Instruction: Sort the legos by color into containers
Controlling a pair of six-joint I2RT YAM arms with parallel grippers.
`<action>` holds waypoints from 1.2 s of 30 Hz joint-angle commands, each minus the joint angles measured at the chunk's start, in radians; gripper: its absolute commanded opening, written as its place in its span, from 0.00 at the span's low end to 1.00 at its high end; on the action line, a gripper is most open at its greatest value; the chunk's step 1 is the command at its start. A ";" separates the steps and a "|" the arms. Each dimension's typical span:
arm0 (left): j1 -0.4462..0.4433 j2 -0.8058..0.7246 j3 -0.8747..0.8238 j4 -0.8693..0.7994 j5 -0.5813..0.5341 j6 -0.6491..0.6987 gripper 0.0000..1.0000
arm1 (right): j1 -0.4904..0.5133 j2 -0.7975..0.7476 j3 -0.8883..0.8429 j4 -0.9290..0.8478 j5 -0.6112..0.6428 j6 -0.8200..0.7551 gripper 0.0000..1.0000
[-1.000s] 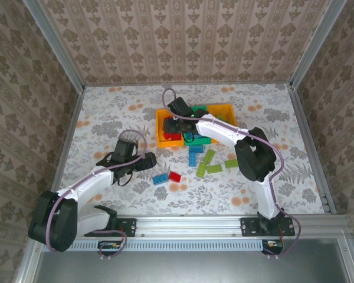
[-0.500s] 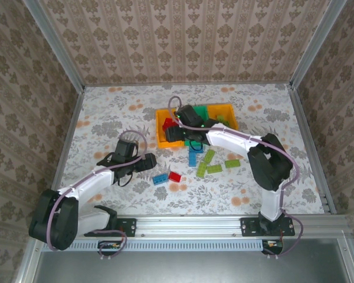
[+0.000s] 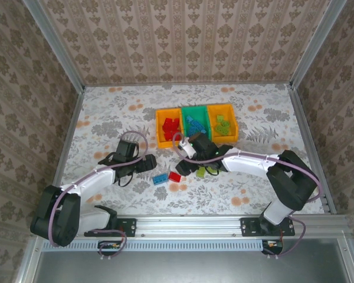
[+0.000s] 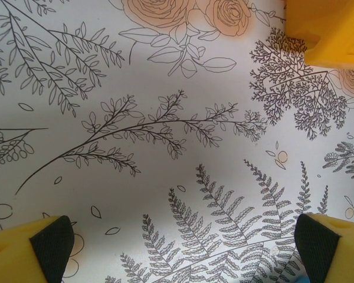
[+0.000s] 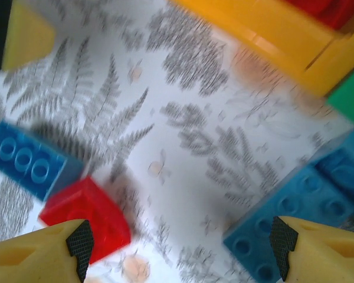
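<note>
The right gripper moves its open fingers back and down around the red brick (image 3: 175, 176) (image 5: 88, 215) next, since the brick lies below and back of them, still outside its bin.
The containers (image 3: 196, 109) stand in a row at the table's middle back. Red legos (image 3: 170, 125) lie in the left orange bin, blue ones (image 3: 193, 125) in the green middle bin, and lime green ones (image 3: 223, 125) in the right orange bin. A loose blue brick (image 3: 160, 178) and a red brick (image 3: 175, 176) lie in front. My right gripper (image 5: 180, 247) hangs open and empty over the cloth, between the red brick (image 5: 88, 215) and a blue brick (image 5: 301, 206). My left gripper (image 4: 183, 247) is open over bare cloth.
A lime green brick (image 3: 200, 171) shows beside the right arm's wrist. The orange bin's corner (image 4: 330, 29) is at the top right of the left wrist view. Metal rails and patterned walls enclose the table.
The right arm has drawn back from over the bins to the loose bricks in front, its jaws opening wider. The left arm has hardly moved.
</note>
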 commanded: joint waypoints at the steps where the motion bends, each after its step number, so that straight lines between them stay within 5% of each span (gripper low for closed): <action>1: 0.008 0.012 0.010 0.005 0.001 0.004 1.00 | 0.044 -0.022 -0.017 0.047 -0.073 -0.080 0.81; 9: 0.008 0.007 0.007 0.002 0.005 -0.004 1.00 | 0.136 0.015 -0.010 0.023 -0.003 -0.110 0.81; 28: 0.008 -0.026 -0.004 -0.015 0.002 -0.012 1.00 | 0.172 0.176 0.058 0.046 0.076 -0.124 0.79; 31: 0.008 -0.026 -0.002 -0.017 0.003 -0.012 1.00 | 0.171 0.210 0.082 0.040 0.088 -0.124 0.74; 36: 0.009 -0.033 -0.003 -0.024 -0.002 -0.010 1.00 | 0.171 0.228 0.083 0.047 0.118 -0.122 0.53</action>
